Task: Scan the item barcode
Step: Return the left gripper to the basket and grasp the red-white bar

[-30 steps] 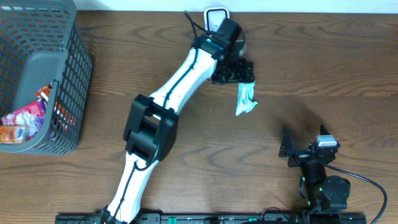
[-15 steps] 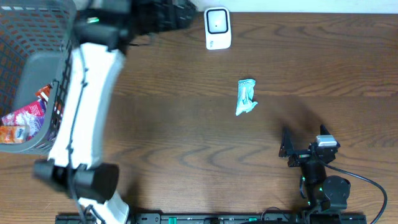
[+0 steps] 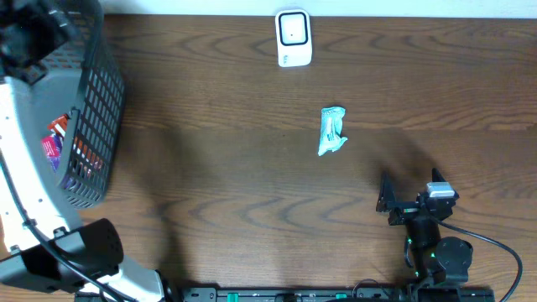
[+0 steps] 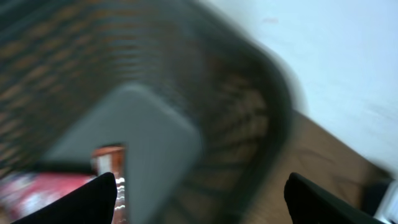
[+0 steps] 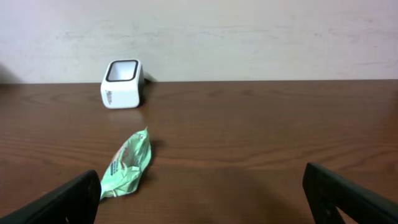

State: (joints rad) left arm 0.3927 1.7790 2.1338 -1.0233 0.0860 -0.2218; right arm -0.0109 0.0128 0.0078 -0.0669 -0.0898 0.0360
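Observation:
The robot will next bring its left gripper back and down onto the orange packet point(image 3: 59, 126) point(image 4: 112, 172) on the bottom of the basket, which is nearer the robot's base than the gripper's open fingers.
A crumpled green packet point(image 3: 332, 131) lies on the wooden table, below and to the right of the white barcode scanner point(image 3: 294, 38) at the far edge. The right wrist view shows the packet point(image 5: 127, 165) ahead on the left and the scanner point(image 5: 122, 83) behind it. My right gripper point(image 3: 411, 205) rests near the front edge, open and empty, a good way short of the packet. At the far left my left gripper point(image 3: 33, 33) hangs blurred over the grey basket point(image 3: 92, 92). Its fingers point(image 4: 99, 199) stand wide apart with nothing between them.
The grey mesh basket point(image 4: 249, 124) holds red and orange snack packets point(image 3: 54, 138) against its near wall. My left arm's white links point(image 3: 25, 193) run down the table's left side. A pale wall point(image 5: 249, 31) stands behind the scanner.
My left arm has swung from beside the scanner and the green packet across to the far left, over the basket. The packet has stayed where it lay. The right arm has not moved.

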